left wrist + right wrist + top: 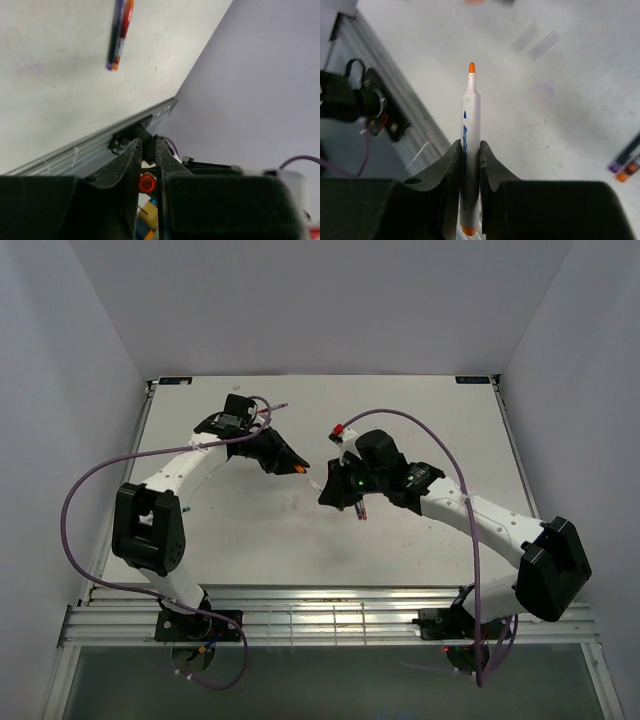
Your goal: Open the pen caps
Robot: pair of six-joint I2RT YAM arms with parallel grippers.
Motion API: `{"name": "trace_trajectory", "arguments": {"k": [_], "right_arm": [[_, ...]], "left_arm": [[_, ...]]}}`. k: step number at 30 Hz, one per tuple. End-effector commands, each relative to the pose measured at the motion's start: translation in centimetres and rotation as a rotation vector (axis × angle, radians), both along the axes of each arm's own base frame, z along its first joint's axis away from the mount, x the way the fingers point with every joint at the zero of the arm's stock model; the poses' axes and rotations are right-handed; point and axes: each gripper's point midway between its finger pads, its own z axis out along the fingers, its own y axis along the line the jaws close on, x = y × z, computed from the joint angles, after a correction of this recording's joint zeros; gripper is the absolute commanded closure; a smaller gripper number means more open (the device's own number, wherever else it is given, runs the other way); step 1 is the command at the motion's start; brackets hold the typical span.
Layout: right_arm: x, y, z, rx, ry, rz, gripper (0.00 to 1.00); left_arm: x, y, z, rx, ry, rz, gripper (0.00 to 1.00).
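Note:
My left gripper will draw away from the bare orange tip and lower to the tabletop below to release the orange cap (pixel 301 469), since the pen is already uncapped.
My left gripper (pixel 294 464) is shut on the small orange pen cap (pixel 301 469); in the left wrist view the cap (pixel 146 182) sits deep between the fingers (pixel 131 155), closed end toward the camera. My right gripper (pixel 330 492) is shut on the white pen barrel (pixel 471 115), whose bare orange tip (pixel 471 67) points toward the left gripper. The cap and the tip are a short way apart. A red cap-like piece (pixel 338 430) shows behind the right gripper. No blue cap shows clearly.
Two other pens lie side by side on the white table under the right arm (pixel 359 509); they also show in the left wrist view (pixel 120 35) and at the right wrist view's edge (pixel 626 162). A metal rail (pixel 300 620) runs along the near edge.

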Motion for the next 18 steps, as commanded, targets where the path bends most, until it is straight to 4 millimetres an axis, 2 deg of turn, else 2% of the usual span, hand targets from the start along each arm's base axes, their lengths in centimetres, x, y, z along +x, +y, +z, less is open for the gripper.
{"name": "trace_trajectory", "arguments": {"k": [1,2,3,4,5,6,7,8,9,10,11,12,13,14,15,16,18], "right_arm": [[-7.5,0.7,2.4,0.313,0.374,0.403,0.92],[-7.9,1.1,3.2,0.355,0.427,0.437,0.92],[-7.9,1.4,3.7,0.374,0.443,0.468,0.92],[-8.0,1.6,3.7,0.381,0.482,0.505,0.92],[-7.7,2.0,4.8,0.398,0.470,0.530,0.92],[-7.2,2.2,4.9,0.396,0.463,0.531,0.92],[-5.2,2.3,3.9,0.358,0.435,0.454,0.92],[-4.5,1.8,3.3,0.311,0.457,0.402,0.92],[-3.1,1.7,3.8,0.307,0.406,0.382,0.92],[-0.3,0.9,2.9,0.269,0.377,0.267,0.92],[1.0,0.3,2.4,0.249,0.371,0.210,0.92],[2.4,-0.3,2.4,0.232,0.363,0.159,0.92],[5.2,-1.8,1.0,0.177,0.333,0.046,0.92],[6.5,-2.6,0.7,0.147,0.315,-0.001,0.92],[7.6,-3.1,1.2,0.121,0.293,-0.028,0.92],[9.8,-4.2,-0.1,0.051,0.249,-0.076,0.92],[11.5,-5.3,-0.9,-0.027,0.230,-0.113,0.92]], "left_arm": [[6.6,4.4,1.0,0.114,-0.258,0.113,1.00],[7.3,4.5,-0.2,0.147,-0.248,0.103,1.00],[8.4,4.5,0.8,0.157,-0.290,0.092,1.00],[8.5,4.7,0.4,0.185,-0.277,0.078,1.00],[9.4,5.4,-1.0,0.249,-0.292,0.065,1.00],[10.5,5.6,0.0,0.269,-0.333,0.067,1.00],[10.7,6.0,-0.4,0.302,-0.325,0.062,1.00],[11.2,6.3,-0.6,0.326,-0.331,0.062,1.00],[12.0,6.8,-1.2,0.367,-0.342,0.063,1.00],[12.2,7.0,-1.8,0.385,-0.329,0.062,1.00],[12.3,7.1,-2.4,0.401,-0.318,0.061,1.00],[12.6,7.3,-4.2,0.425,-0.291,0.046,1.00],[12.5,7.4,-4.8,0.440,-0.275,0.037,1.00],[12.5,7.5,-5.6,0.453,-0.259,0.032,1.00],[12.4,7.7,-6.3,0.465,-0.241,0.030,1.00],[12.2,7.9,-7.4,0.479,-0.217,0.026,1.00],[12.2,8.0,-8.0,0.491,-0.212,0.018,1.00]]}}
